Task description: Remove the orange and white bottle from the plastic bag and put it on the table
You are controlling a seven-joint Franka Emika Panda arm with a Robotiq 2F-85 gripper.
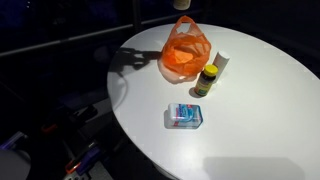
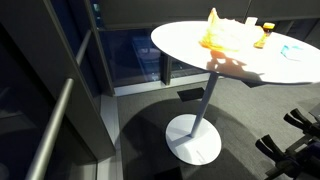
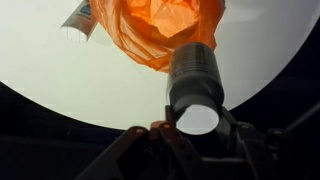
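Note:
I should next move my gripper down and to its right in the wrist view and let go of the bottle, as bare tabletop beside the bag is there.
In the wrist view my gripper (image 3: 196, 120) is shut on a cylindrical bottle (image 3: 195, 75). The bottle looks grey in shadow, with a round white end facing the camera, and its orange colour does not show. I hold it above the white table, just in front of the open orange plastic bag (image 3: 160, 30). The bag stands on the table in both exterior views (image 1: 185, 52) (image 2: 225, 35). Only a pale tip of the held bottle (image 1: 180, 4) shows at the top edge of an exterior view. The arm itself is out of frame.
On the round white table (image 1: 260, 110) a small jar with a yellow lid (image 1: 206, 80) stands beside the bag. A white tube (image 1: 222, 62) (image 3: 78, 18) lies beyond it. A blue and white packet (image 1: 184, 115) lies nearer the table's edge. The table stands on a pedestal base (image 2: 195, 140).

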